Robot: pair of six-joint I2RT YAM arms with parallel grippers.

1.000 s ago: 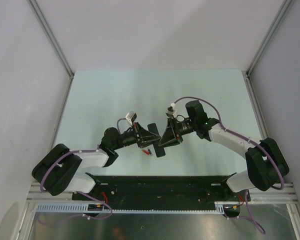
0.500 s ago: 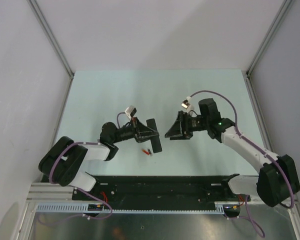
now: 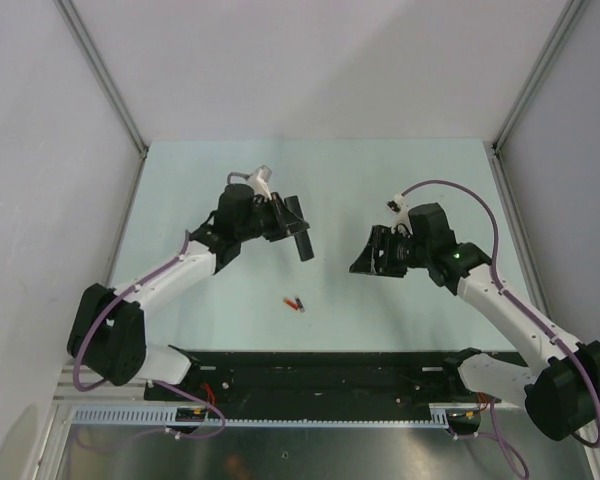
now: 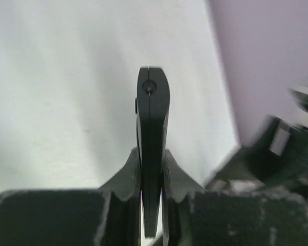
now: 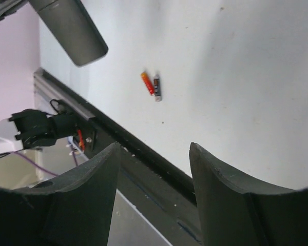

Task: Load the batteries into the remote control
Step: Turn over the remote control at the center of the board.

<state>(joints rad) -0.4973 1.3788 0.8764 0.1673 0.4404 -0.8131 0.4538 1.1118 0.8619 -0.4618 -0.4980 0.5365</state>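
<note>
The tabletop just outward of the batteries is bare, so I will lower my left gripper there, fingers tilting downward, and release the remote control (image 3: 303, 245).
The remote control (image 3: 303, 245) is a slim black bar, and my left gripper (image 3: 287, 224) is shut on it, holding it above the table's middle-left. The left wrist view shows the remote control (image 4: 153, 113) edge-on, clamped between the two fingers of the left gripper (image 4: 153, 171). Two batteries (image 3: 295, 302) lie side by side on the table, nearer the front than the remote. One battery is red-orange (image 5: 147, 82) and the other darker (image 5: 157, 87). My right gripper (image 3: 362, 253) hovers open and empty to the right of the remote, above the table and behind the front rail.
A black rail (image 3: 320, 365) carrying the arm bases runs along the near edge. Pale walls with metal corner posts (image 3: 105, 80) close in the left, back and right sides. In the left wrist view the right arm (image 4: 290, 154) appears blurred at the right.
My left gripper has carried the remote toward the back, away from the batteries. My right gripper has drawn off to the right, apart from the remote, and its jaws have widened.
</note>
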